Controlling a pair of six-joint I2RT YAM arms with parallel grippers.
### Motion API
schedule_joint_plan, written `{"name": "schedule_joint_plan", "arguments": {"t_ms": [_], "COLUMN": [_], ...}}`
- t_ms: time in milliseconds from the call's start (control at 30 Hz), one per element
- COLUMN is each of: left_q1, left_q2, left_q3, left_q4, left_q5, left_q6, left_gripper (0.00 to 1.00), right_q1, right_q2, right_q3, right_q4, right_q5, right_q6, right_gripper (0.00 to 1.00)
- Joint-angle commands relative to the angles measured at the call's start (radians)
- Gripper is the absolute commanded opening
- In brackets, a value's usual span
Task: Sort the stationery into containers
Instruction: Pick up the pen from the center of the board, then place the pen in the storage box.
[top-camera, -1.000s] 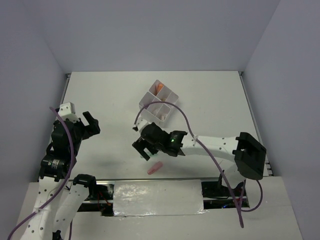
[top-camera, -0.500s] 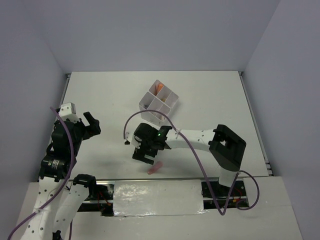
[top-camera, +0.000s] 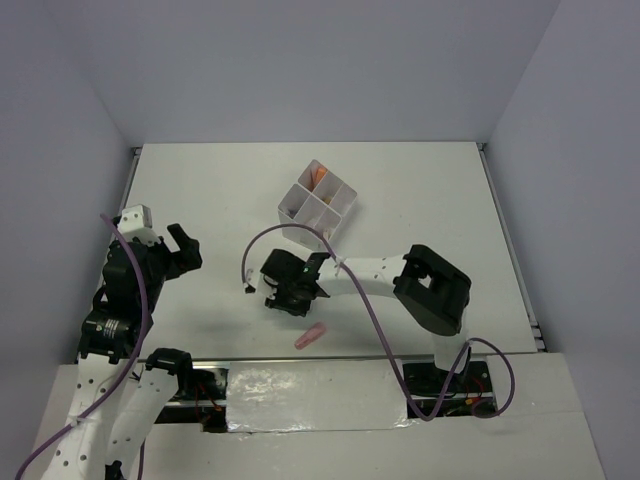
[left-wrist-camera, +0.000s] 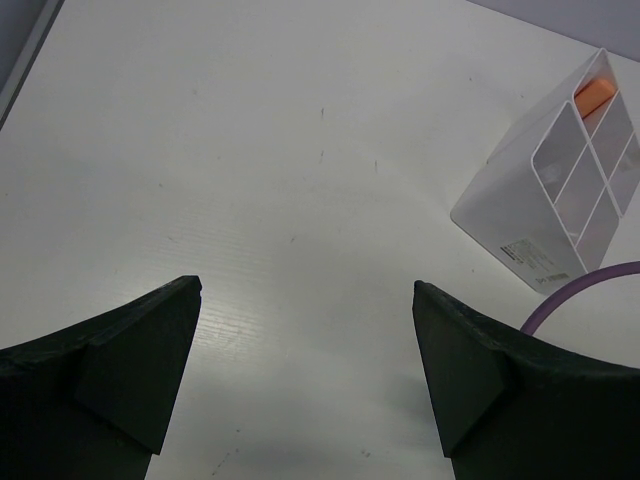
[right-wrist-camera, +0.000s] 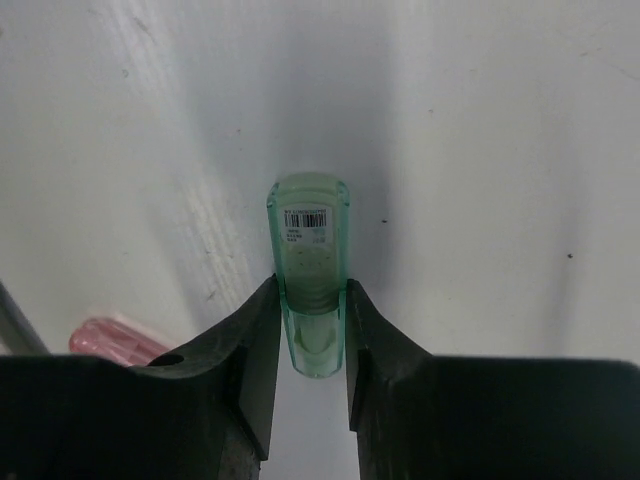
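My right gripper will next go up and outward, to the right in the top view, and let go of the marker over the section (top-camera: 339, 195) at the container's right corner in that view, because that section opens upward.
A translucent green marker (right-wrist-camera: 308, 230) lies on the white table, and my right gripper (right-wrist-camera: 311, 288) is shut on it, one finger pressed to each side of its near end. In the top view that gripper (top-camera: 285, 297) sits low over the table near the front middle and hides the marker. A pink marker (top-camera: 311, 336) lies just in front of it and shows as the pink marker (right-wrist-camera: 110, 338) at the lower left of the right wrist view. The white four-compartment container (top-camera: 297, 192) stands behind, with an orange item (top-camera: 319, 177) in its far compartment. My left gripper (top-camera: 180, 250) hangs open at the left, holding nothing.
The left wrist view shows bare table between the open left gripper (left-wrist-camera: 307, 300), the container (left-wrist-camera: 500, 200) at the right with an orange item (left-wrist-camera: 596, 95) inside, and a purple cable (left-wrist-camera: 580, 290). The right arm's purple cable (top-camera: 300, 232) loops over the table beside the container.
My right arm reached further left and lowered, and its jaws closed from wide open onto the green marker. The left arm has not moved.
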Motion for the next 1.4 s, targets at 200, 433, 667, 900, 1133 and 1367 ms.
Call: {"name": "schedule_joint_plan", "arguments": {"t_ms": [200, 433, 667, 900, 1133, 1367], "left_q1": [0.003, 0.003, 0.003, 0.003, 0.003, -0.001], "left_q2": [-0.016, -0.019, -0.019, -0.012, -0.015, -0.013], "left_q3": [-0.003, -0.003, -0.004, -0.001, -0.006, -0.004], "left_q4": [0.046, 0.046, 0.047, 0.047, 0.051, 0.052], "left_q5": [0.017, 0.016, 0.017, 0.022, 0.027, 0.036], "left_q6": [0.014, 0.014, 0.014, 0.016, 0.017, 0.019], "left_gripper": [0.99, 0.99, 0.99, 0.99, 0.99, 0.99], "right_q1": [0.021, 0.020, -0.156, -0.483, -0.537, -0.554], "right_q2": [-0.032, -0.240, -0.529, -0.517, -0.316, -0.184], "right_q3": [0.008, -0.084, -0.268, -0.259, -0.150, -0.117], "right_q4": [0.120, 0.296, 0.660, 0.771, 0.852, 0.869], "right_q5": [0.112, 0.097, 0.286, 0.444, 0.528, 0.576], "right_q6": [-0.031, -0.013, 0.178, 0.566, 0.639, 0.737], "right_gripper": [0.06, 0.00, 0.00, 0.00, 0.00, 0.00]}}
